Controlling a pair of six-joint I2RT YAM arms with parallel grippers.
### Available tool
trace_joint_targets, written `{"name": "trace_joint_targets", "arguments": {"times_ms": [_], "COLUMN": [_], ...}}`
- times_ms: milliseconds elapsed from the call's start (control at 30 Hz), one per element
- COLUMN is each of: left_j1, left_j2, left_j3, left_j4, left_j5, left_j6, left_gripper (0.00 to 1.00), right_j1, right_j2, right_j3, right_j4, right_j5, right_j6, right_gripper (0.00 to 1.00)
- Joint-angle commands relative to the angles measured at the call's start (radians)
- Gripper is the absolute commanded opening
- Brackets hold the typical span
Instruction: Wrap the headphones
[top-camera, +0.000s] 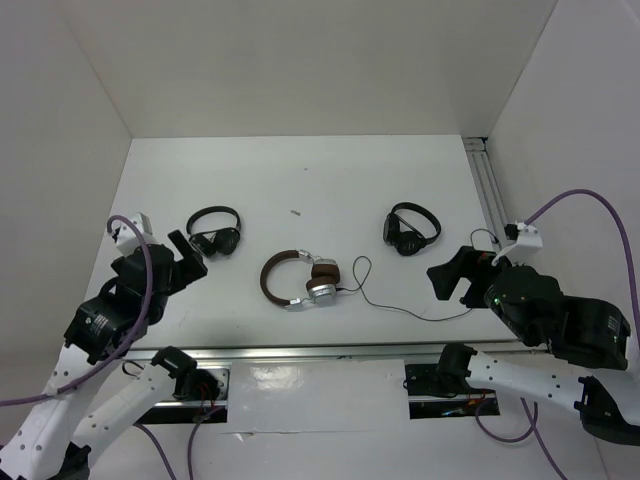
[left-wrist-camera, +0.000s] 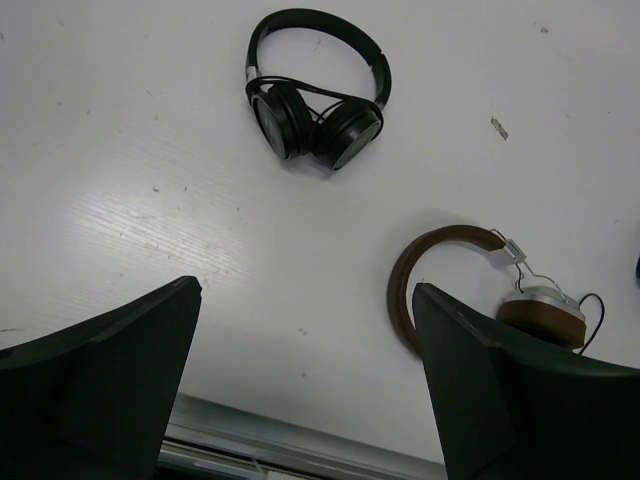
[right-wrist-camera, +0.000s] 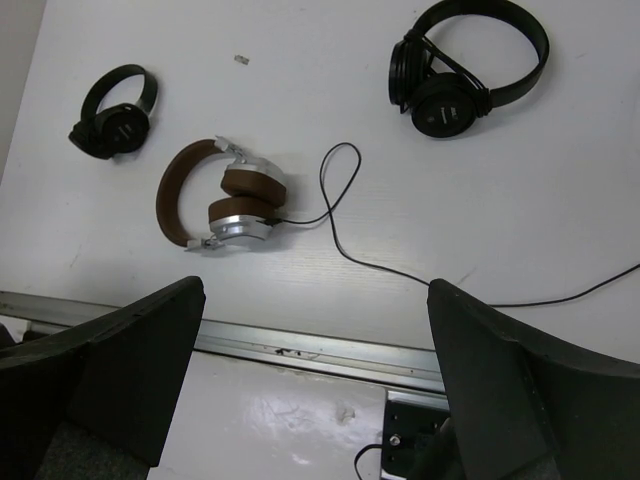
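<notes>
My left gripper lowers toward the brown headphones (top-camera: 322, 288) next, onto the headband's curved end opposite the cups, since that end lies nearest and clear of cable.
The brown headphones (top-camera: 322, 288) lie flat near the table's front middle, cups folded together at the right end of the brown headband. Their thin black cable (top-camera: 400, 308) loops to the right of the cups, then trails right along the table towards my right gripper. My left gripper (top-camera: 185, 258) is open and empty, hovering left of the headphones, which show in the left wrist view (left-wrist-camera: 540, 305) partly behind the right finger. My right gripper (top-camera: 455, 275) is open and empty above the cable's far end. In the right wrist view the headphones (right-wrist-camera: 240, 212) and cable (right-wrist-camera: 370, 262) lie beyond my open gripper (right-wrist-camera: 315, 288).
Two all-black headphones lie on the table, one back left (top-camera: 215, 232) and one back right (top-camera: 410, 228). A metal rail (top-camera: 330, 352) runs along the front edge, another (top-camera: 490, 190) along the right side. White walls enclose the table.
</notes>
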Motion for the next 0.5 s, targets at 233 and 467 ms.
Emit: {"name": "trace_joint_targets", "arguments": {"times_ms": [233,467], "left_j1": [0.006,0.006], "left_j2": [-0.039,-0.015], "left_j3": [-0.018,-0.096], "left_j4": [0.104,0.279], "left_j5": [0.096,0.419], "left_j6": [0.076,0.221], "left_gripper": [1.00,1.00], "right_j1": [-0.006,0.060], "right_j2": [-0.048,-0.104], "right_j3": [0.015,0.004], "right_j4": [-0.004,0.042], "right_j5": [0.018,-0.039], "right_j6": [0.001,0.011], "right_gripper": [1.00,1.00]}}
